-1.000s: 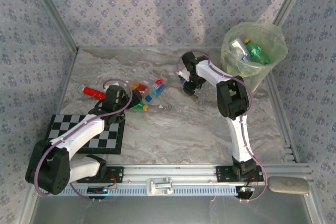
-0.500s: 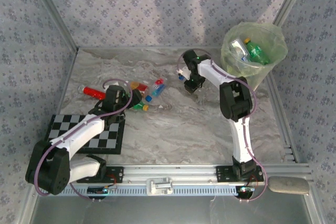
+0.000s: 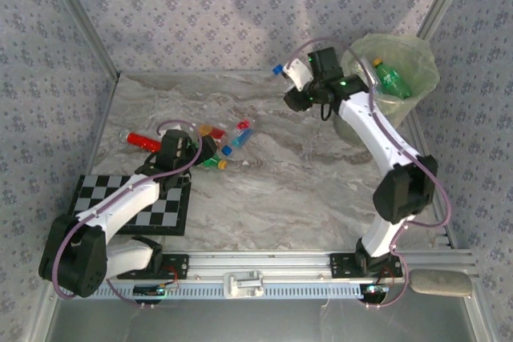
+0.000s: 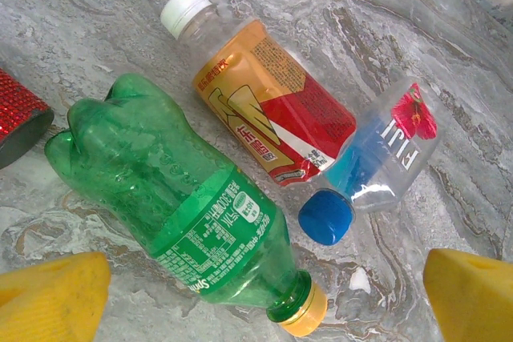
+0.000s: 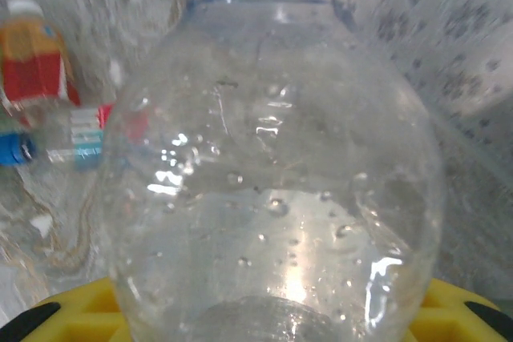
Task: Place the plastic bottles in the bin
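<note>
My right gripper will swing sideways next, away from the cluster and over the bin's opening (image 3: 389,72) beside it, to let go of the blue-capped bottle, because it is hanging outside the bin's opening.
My right gripper (image 3: 300,86) is shut on a clear plastic bottle (image 5: 272,182) with a blue cap (image 3: 278,70), held in the air just left of the bin (image 3: 407,102). That bin is tall, translucent and lined with a pale green bag; a green bottle (image 3: 390,79) and a clear one lie inside. My left gripper (image 4: 264,302) hangs open over a green bottle (image 4: 184,214) with a yellow cap. Its yellow fingertips (image 4: 52,298) stand on either side of the bottle's neck, apart from it. Beside the green bottle lie an orange-red bottle (image 4: 260,106) and a clear blue-capped bottle (image 4: 381,162).
A red bottle (image 3: 143,141) lies left of the cluster. The black-and-white checkerboard (image 3: 120,198) lies under the left arm. Metal frame posts and patterned walls close in the marble table (image 3: 280,190).
The right gripper closed on the clear bottle, lifted it off the table and raised it almost straight up. The left arm has not moved.
</note>
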`<control>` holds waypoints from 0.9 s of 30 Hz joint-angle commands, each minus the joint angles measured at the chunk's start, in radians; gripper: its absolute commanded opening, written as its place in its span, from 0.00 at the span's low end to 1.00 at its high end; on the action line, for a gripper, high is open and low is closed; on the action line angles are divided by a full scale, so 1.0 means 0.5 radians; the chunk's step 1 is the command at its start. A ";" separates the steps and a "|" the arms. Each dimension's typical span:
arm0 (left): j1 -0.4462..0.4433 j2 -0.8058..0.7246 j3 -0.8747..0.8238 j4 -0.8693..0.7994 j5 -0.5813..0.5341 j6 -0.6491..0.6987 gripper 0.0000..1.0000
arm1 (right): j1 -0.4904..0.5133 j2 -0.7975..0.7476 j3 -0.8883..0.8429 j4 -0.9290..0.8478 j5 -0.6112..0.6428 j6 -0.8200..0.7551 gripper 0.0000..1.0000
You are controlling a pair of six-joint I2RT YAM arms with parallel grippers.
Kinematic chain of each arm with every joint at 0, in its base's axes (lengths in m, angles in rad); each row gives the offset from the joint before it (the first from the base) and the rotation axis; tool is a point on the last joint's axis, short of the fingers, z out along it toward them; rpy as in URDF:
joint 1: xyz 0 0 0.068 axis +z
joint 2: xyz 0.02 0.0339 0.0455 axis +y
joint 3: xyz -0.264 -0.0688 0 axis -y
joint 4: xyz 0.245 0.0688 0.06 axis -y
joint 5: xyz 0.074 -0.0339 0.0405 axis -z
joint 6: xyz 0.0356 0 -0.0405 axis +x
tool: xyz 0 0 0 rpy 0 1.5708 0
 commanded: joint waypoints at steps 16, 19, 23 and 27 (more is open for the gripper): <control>0.008 -0.025 -0.056 0.146 -0.031 -0.002 1.00 | -0.587 -0.250 0.173 0.030 0.391 0.150 0.38; 0.010 -0.023 -0.048 0.140 -0.014 0.001 1.00 | -0.686 -0.184 0.165 0.034 0.560 0.196 0.38; 0.009 -0.040 -0.037 0.125 -0.010 0.005 1.00 | -0.788 -0.079 0.200 -0.024 0.752 0.234 0.38; 0.008 -0.062 -0.034 0.116 -0.023 0.011 1.00 | -0.864 0.030 0.275 -0.100 0.879 0.253 0.39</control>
